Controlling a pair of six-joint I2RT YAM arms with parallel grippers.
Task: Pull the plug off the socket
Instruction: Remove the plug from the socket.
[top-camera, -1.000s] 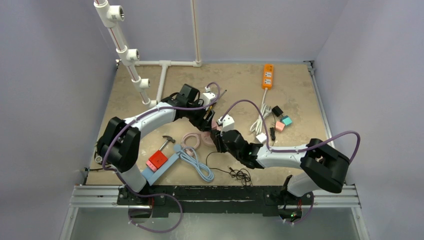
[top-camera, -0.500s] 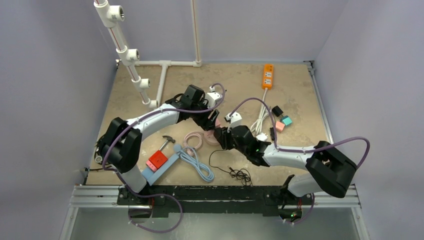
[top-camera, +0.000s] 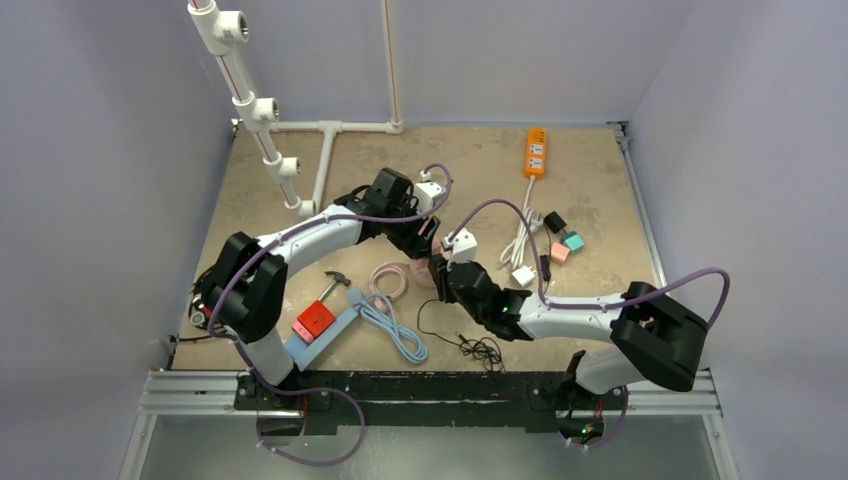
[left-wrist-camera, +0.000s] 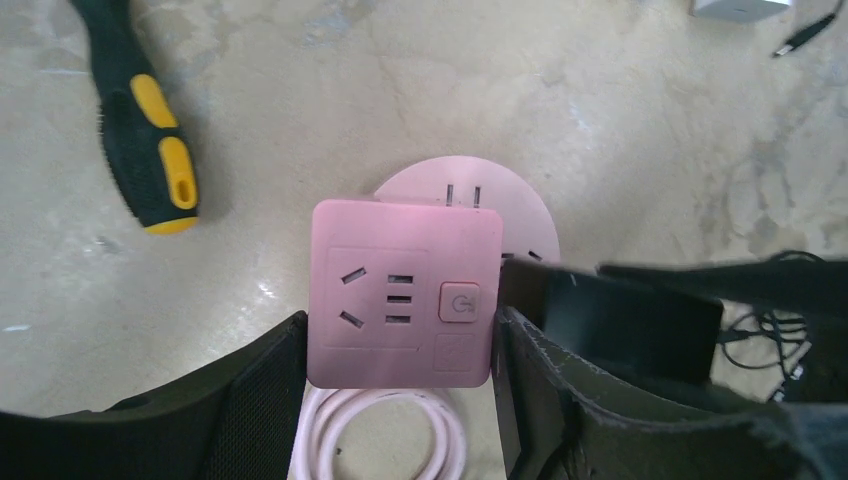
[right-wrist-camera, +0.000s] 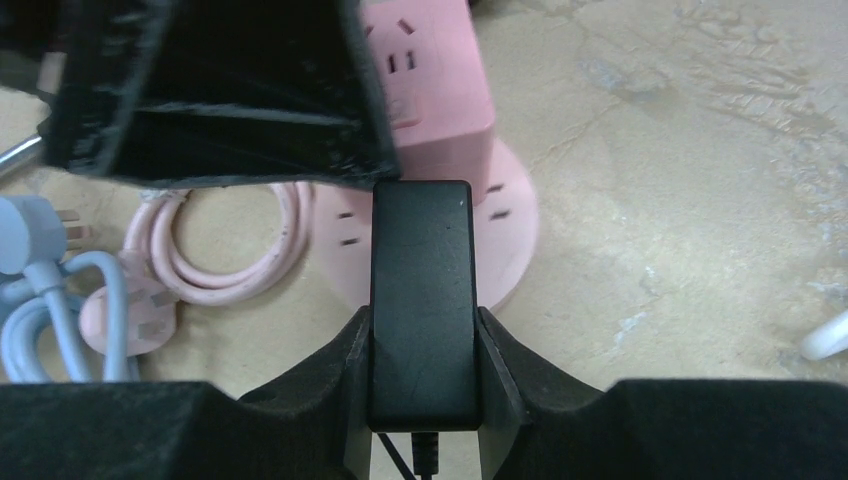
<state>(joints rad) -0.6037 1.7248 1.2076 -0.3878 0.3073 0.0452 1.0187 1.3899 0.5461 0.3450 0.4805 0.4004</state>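
The robot's right gripper will next pull the plug off the socket, moving up and then down beside the small adapters to release it, since the left gripper holds the cube.
The socket (left-wrist-camera: 400, 300) is a pink cube on a round pink base (right-wrist-camera: 505, 235). My left gripper (left-wrist-camera: 400, 330) is shut on it, one finger on each side face. The plug (right-wrist-camera: 420, 300) is a black block with a thin black lead. My right gripper (right-wrist-camera: 422, 320) is shut on its flanks. Its front end lies against the cube's side just under my left finger (right-wrist-camera: 230, 90), so the prongs are hidden. In the top view both grippers meet at the socket (top-camera: 434, 262) mid-table.
A black and yellow screwdriver (left-wrist-camera: 150, 150) lies behind the socket. The socket's pink cord coil (right-wrist-camera: 230, 260) and a blue cable (top-camera: 395, 330) lie to its left, near a hammer (top-camera: 335, 285). An orange power strip (top-camera: 537, 152) and small adapters (top-camera: 560, 245) sit far right.
The left wrist has shifted slightly right. The right arm swung right and came partly back. Both grips look unchanged.
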